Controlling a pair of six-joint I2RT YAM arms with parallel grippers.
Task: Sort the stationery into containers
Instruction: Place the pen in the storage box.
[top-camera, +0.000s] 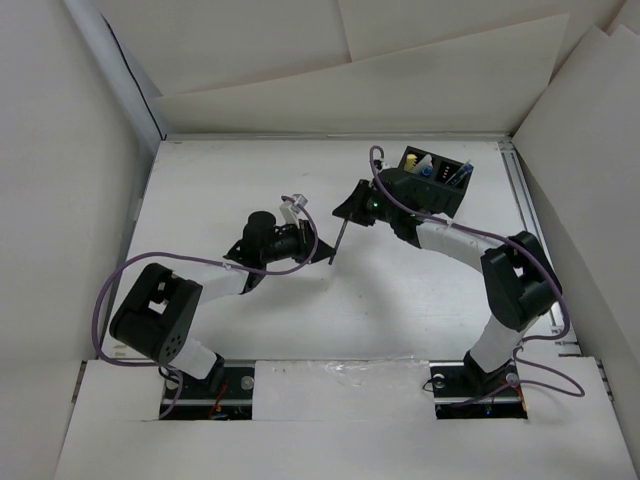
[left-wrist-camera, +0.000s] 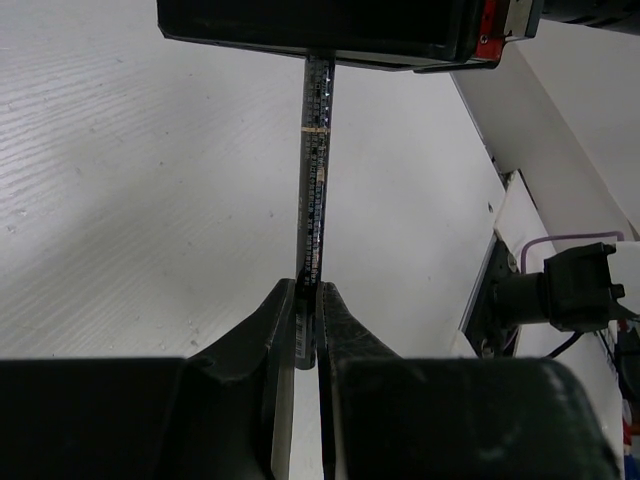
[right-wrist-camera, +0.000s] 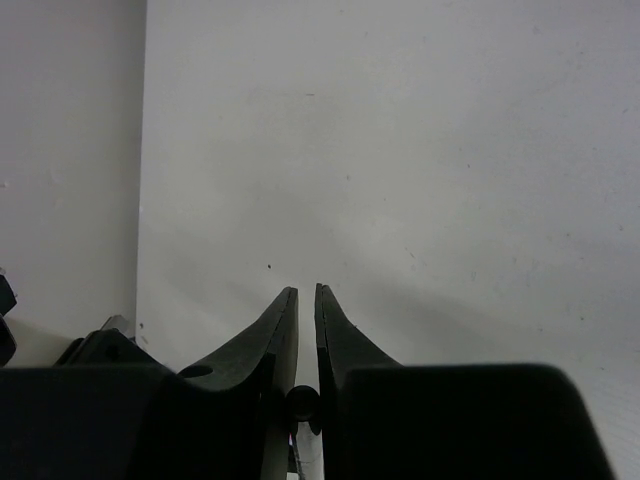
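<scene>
I should next lift the pen in my right gripper outward, turn above the container's section nearer the bar (top-camera: 454, 173) and bring the pen down inside, because that section has open space.
A slim black pen (top-camera: 338, 240) with printed lettering hangs between both grippers above the table's middle. My left gripper (top-camera: 322, 252) is shut on its lower end; in the left wrist view the pen (left-wrist-camera: 314, 180) runs from my jaws (left-wrist-camera: 308, 300) up to the right gripper (left-wrist-camera: 330, 30). My right gripper (top-camera: 350, 212) is shut on the upper end; the right wrist view shows the pen's round black end (right-wrist-camera: 303, 400) deep between the fingers (right-wrist-camera: 307, 295). The black two-compartment container (top-camera: 438, 170) stands at the back right, with yellow, white and blue items inside, partly behind the right arm.
White board walls (top-camera: 60, 200) enclose the table on the left, back and right. A raised rail (top-camera: 525, 200) runs along the right edge. Purple cables (top-camera: 110, 290) loop beside both arms. A black arm mount (left-wrist-camera: 565, 290) shows at the right of the left wrist view.
</scene>
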